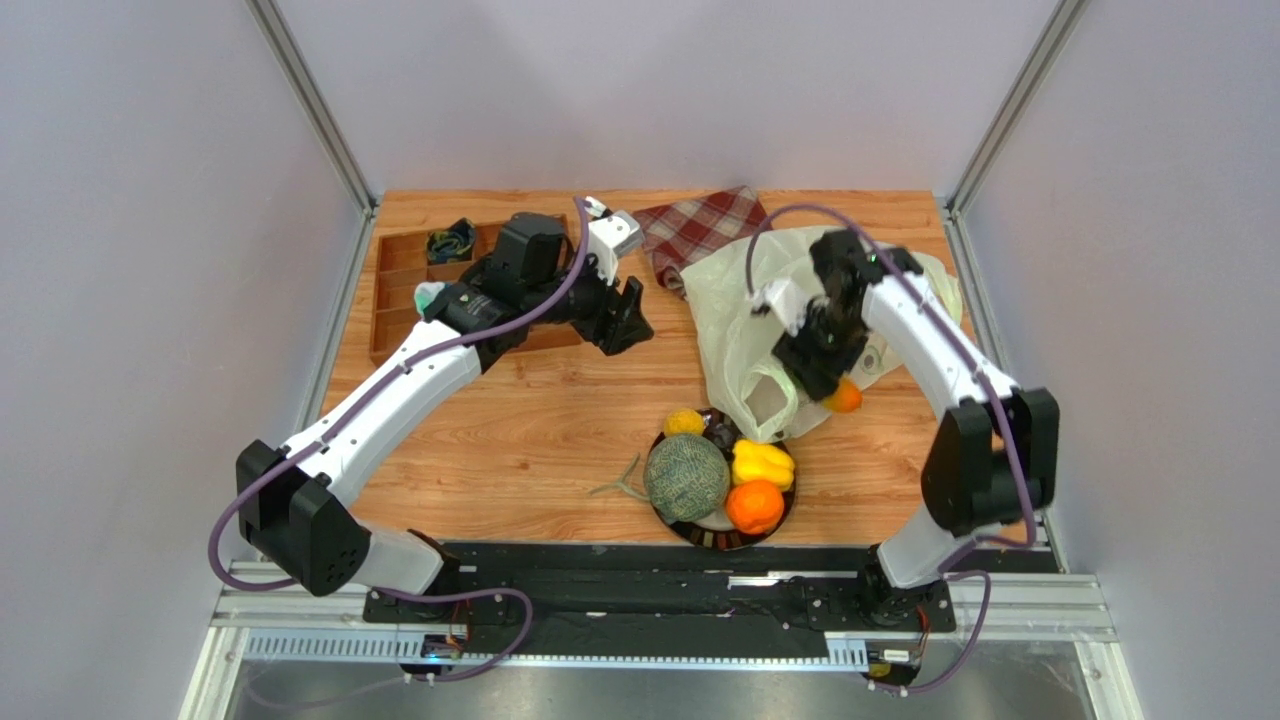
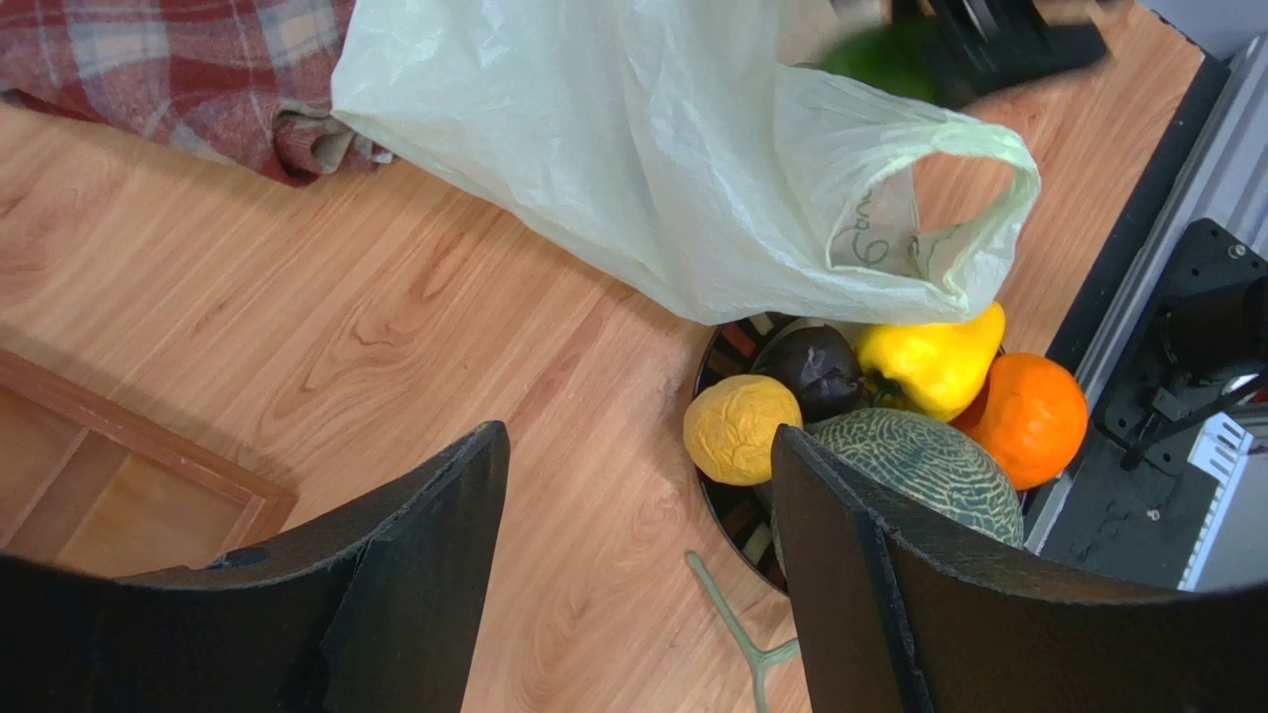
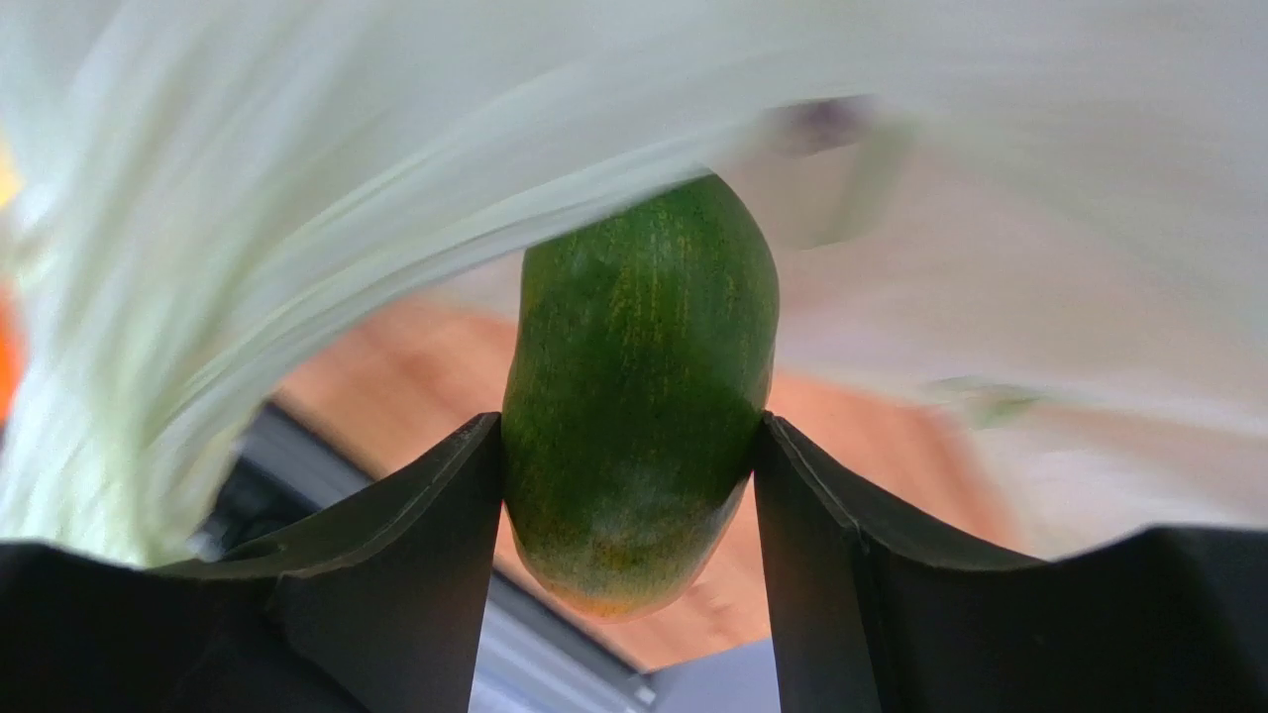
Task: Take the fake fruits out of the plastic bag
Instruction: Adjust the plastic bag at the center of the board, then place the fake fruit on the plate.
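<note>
I should next pull my right gripper back toward the plate and let go of the mango on top of the dark fruit (image 1: 721, 432), since the other fruits are already gathered there.
The plastic bag (image 1: 744, 308) lies crumpled at the back right, one loop handle hanging over the plate; it also shows in the left wrist view (image 2: 655, 164) and the right wrist view (image 3: 298, 193). My right gripper (image 1: 824, 378) is shut on the green-orange mango (image 3: 640, 386), held just outside the bag; its orange tip (image 1: 846, 398) shows from above. The dark-rimmed plate (image 1: 672, 518) holds the netted melon (image 1: 687, 476), yellow citrus (image 1: 684, 425), yellow pepper-like piece (image 1: 762, 461) and orange (image 1: 754, 506). My left gripper (image 1: 628, 327) is open and empty, left of the bag (image 2: 640, 490).
A red plaid cloth (image 1: 699, 225) lies behind the bag. A wooden compartment tray (image 1: 409, 285) sits at the back left under my left arm. A dark fruit (image 2: 816, 369) is on the plate. A thin green stem (image 1: 619, 483) lies left of the plate.
</note>
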Tool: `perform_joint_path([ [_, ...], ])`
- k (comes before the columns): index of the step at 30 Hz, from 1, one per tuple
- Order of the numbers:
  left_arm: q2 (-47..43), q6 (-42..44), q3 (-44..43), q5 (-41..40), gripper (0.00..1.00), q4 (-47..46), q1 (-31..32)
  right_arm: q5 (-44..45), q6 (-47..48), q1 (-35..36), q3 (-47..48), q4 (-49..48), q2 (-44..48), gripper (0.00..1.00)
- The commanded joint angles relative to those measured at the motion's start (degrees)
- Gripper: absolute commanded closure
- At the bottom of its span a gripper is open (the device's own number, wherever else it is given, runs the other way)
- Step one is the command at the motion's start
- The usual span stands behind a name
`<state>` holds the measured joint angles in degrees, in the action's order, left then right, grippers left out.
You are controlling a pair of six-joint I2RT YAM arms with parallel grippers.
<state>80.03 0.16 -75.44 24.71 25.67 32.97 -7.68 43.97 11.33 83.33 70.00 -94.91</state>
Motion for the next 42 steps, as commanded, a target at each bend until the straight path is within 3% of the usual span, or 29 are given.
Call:
perform_joint_path([
  [1,0.0,1.2,-0.3,-0.4,0.26,-0.1,-0.7,-2.8,2.6,4.4,-13.8,5.5,14.6,0.57],
  [5,0.0,1.2,-0.6,-0.2,0.26,-0.1,-1.1,-1.9,5.9,5.3,-17.9,11.4,23.8,0.57],
  [11,1.8,0.7,-1.6,0.2,0.25,-0.6,-1.2,-10.9,9.7,8.9,-7.9,19.3,31.6,0.50],
  [15,2.7,0.0,-2.1,0.5,0.25,-1.4,-1.2,-16.4,-0.6,16.0,0.9,17.6,26.1,0.50],
  [18,2.8,0.1,-2.3,0.5,0.25,-1.2,-1.2,-20.2,-13.2,18.3,1.1,12.0,21.1,0.48],
  [20,2.4,0.1,-2.3,0.4,0.25,-1.1,-1.2,-18.9,-15.0,18.3,-2.7,8.0,18.4,0.43],
  [24,1.2,0.3,-1.4,0.2,0.25,-1.5,-1.2,-20.2,-15.4,18.2,-5.5,9.1,12.7,0.43],
  [42,-4.7,1.0,5.9,0.5,0.25,-3.0,-1.9,-20.0,-21.5,18.4,-1.8,4.5,-0.5,0.39],
])
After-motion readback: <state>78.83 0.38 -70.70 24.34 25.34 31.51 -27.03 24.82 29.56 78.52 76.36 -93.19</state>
